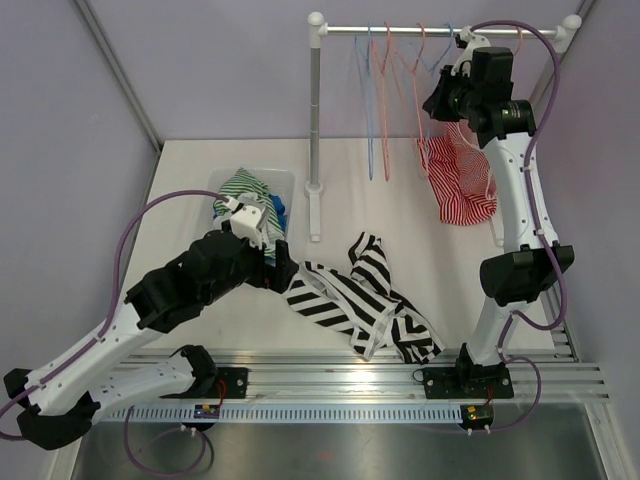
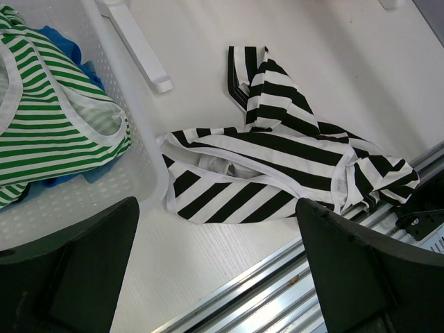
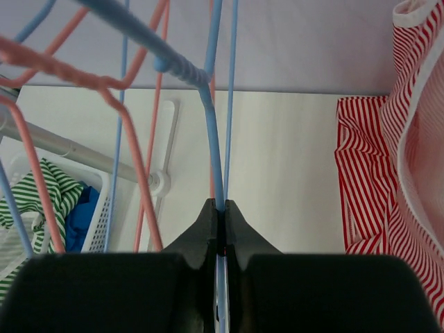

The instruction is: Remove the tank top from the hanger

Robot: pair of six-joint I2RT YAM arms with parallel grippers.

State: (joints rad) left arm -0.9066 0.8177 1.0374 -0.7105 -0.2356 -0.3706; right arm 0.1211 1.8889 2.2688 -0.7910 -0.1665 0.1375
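Observation:
The blue hanger is bare, so my right gripper should go left in the top view toward the empty pink hangers and release its wire.
A black-and-white striped tank top (image 1: 360, 300) lies crumpled on the table, off any hanger; it also shows in the left wrist view (image 2: 277, 152). My left gripper (image 1: 285, 275) is open and empty, hovering well above the table at the top's left edge (image 2: 216, 208). My right gripper (image 1: 458, 50) is up at the rail, shut on the thin wire of a bare blue hanger (image 3: 211, 139). A red-and-white striped tank top (image 1: 460, 185) hangs just right of it (image 3: 416, 139).
A white basket (image 1: 285, 180) holds a green-striped top (image 1: 240, 190) and blue cloth, left of my left gripper (image 2: 142, 139). The rack post (image 1: 314, 110) and its foot stand mid-table. Pink and blue empty hangers (image 1: 385, 60) hang on the rail (image 1: 400, 30). A metal track runs along the near edge (image 2: 277, 291).

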